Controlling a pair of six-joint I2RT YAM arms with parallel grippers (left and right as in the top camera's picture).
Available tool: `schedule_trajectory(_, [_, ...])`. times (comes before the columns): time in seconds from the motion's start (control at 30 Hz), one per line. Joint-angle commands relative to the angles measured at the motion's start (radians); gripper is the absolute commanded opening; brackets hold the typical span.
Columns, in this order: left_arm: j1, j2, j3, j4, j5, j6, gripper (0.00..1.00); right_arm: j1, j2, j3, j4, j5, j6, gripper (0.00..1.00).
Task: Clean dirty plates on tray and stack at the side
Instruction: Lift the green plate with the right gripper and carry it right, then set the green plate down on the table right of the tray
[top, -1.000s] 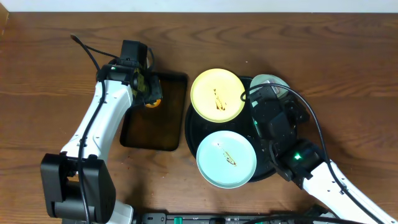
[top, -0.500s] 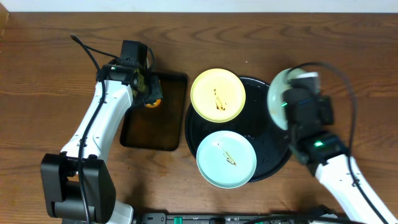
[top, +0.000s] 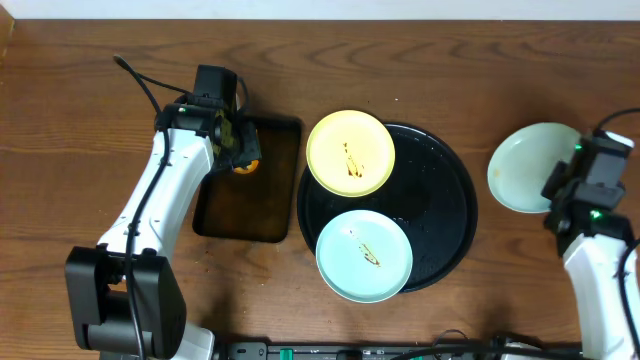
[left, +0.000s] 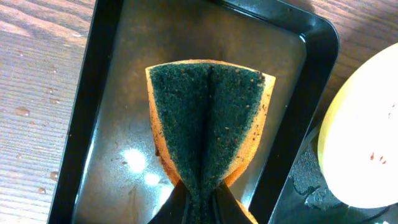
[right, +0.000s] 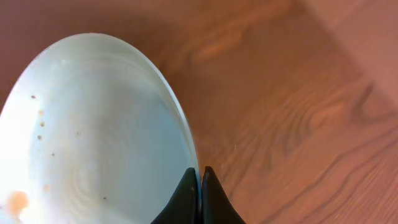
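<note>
The second mint plate (top: 530, 167) will go down next in the right gripper onto the bare wood beside the round tray, and then the gripper will let go of the plate's rim, since that spot is empty.
The round black tray (top: 445, 205) holds a pale yellow plate (top: 350, 152) at its upper left and a pale mint plate (top: 364, 255) at its lower left, both with dark smears. My right gripper (top: 562, 185) is shut on the rim of a second mint plate (top: 522, 167), held over the bare wood right of the tray; the plate (right: 93, 137) shows small brown specks. My left gripper (left: 199, 202) is shut on a folded orange and dark green sponge (left: 208, 118) over the rectangular dark tray (top: 240, 200).
The rectangular dark brown tray (left: 93, 112) lies left of the round tray and looks wet. Bare wood tabletop (top: 540, 70) lies right of and behind the round tray. A black cable (top: 140, 80) runs along the left arm.
My right gripper has lifted the mint plate off the round tray's right side and carried it right, over the bare table. The left arm has not moved.
</note>
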Motion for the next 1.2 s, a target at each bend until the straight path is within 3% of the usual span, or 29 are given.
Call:
schedule_trajectory(0.0, [0.001, 0.003, -0.003, -0.003, 0.010, 0.017, 0.08, -0.064, 0.061, 0.018, 0.018, -0.096, 0.072, 0.01])
schedule_trajectory(0.3, [0.001, 0.003, -0.003, -0.003, 0.010, 0.017, 0.08, -0.150, 0.195, 0.018, 0.129, -0.169, 0.071, 0.01])
schedule_trajectory(0.4, [0.001, 0.003, -0.003, -0.003, 0.010, 0.017, 0.08, -0.150, 0.187, 0.018, 0.159, -0.204, 0.071, 0.23])
schedule_trajectory(0.6, [0.001, 0.003, -0.003, -0.003, 0.010, 0.017, 0.08, -0.125, 0.119, 0.024, 0.199, -0.492, 0.025, 0.30])
schedule_trajectory(0.8, [0.001, 0.003, -0.003, -0.003, 0.010, 0.017, 0.08, -0.005, 0.080, 0.027, 0.180, -0.820, -0.048, 0.34])
schedule_trajectory(0.93, [0.001, 0.003, -0.003, -0.003, 0.014, 0.017, 0.08, 0.126, 0.081, 0.083, 0.091, -0.841, -0.101, 0.38])
schedule_trajectory(1.03, [-0.002, 0.003, -0.003, -0.003, 0.014, 0.017, 0.08, 0.230, 0.097, 0.152, 0.010, -0.787, -0.145, 0.48])
schedule_trajectory(1.17, [-0.004, 0.003, -0.003, -0.002, 0.014, 0.017, 0.08, 0.354, 0.152, 0.197, -0.009, -0.757, -0.146, 0.48])
